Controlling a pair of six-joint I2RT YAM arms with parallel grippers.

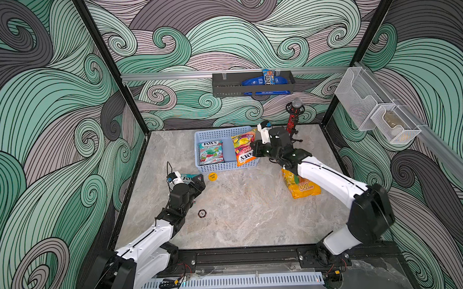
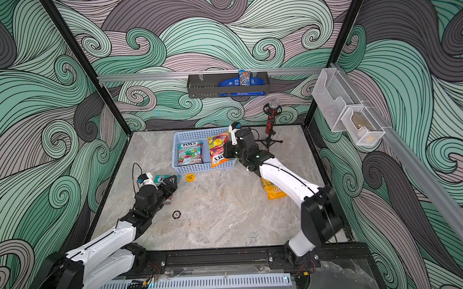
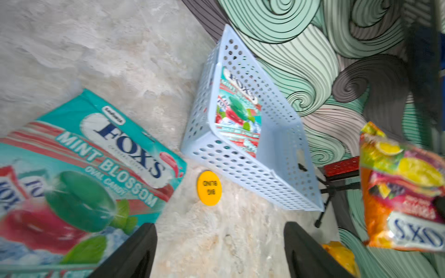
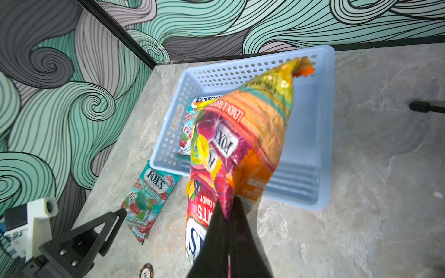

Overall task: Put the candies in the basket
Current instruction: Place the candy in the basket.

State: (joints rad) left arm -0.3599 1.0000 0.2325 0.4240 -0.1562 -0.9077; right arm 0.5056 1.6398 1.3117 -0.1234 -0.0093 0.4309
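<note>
The basket's bottom (image 4: 300, 136) beside the teal bag is bare, so my right gripper needs to move outward and down over it and let go of the orange-red FOX'S bag (image 4: 240, 134).
The light blue basket (image 1: 219, 131) stands at the back of the table with one teal candy bag (image 1: 211, 152) lying flat in its left half. My right gripper (image 4: 227, 204) is shut on the right side of the orange-red FOX'S bag (image 4: 240, 134), which hangs over the basket's right half (image 4: 310, 144). A second teal bag (image 3: 84, 168) lies on the table left of the basket. My left gripper (image 3: 220, 226) is open just beside it, with bare table between the fingers. A yellow bag (image 1: 304, 189) lies on the table under my right arm.
A round yellow disc (image 1: 212, 176) lies in front of the basket and a poker chip (image 1: 202, 213) sits nearer the front. A red microphone on a tripod (image 1: 293, 118) stands right of the basket. On the walls are a dark shelf tray (image 1: 222, 89) and wire bins (image 1: 379, 114).
</note>
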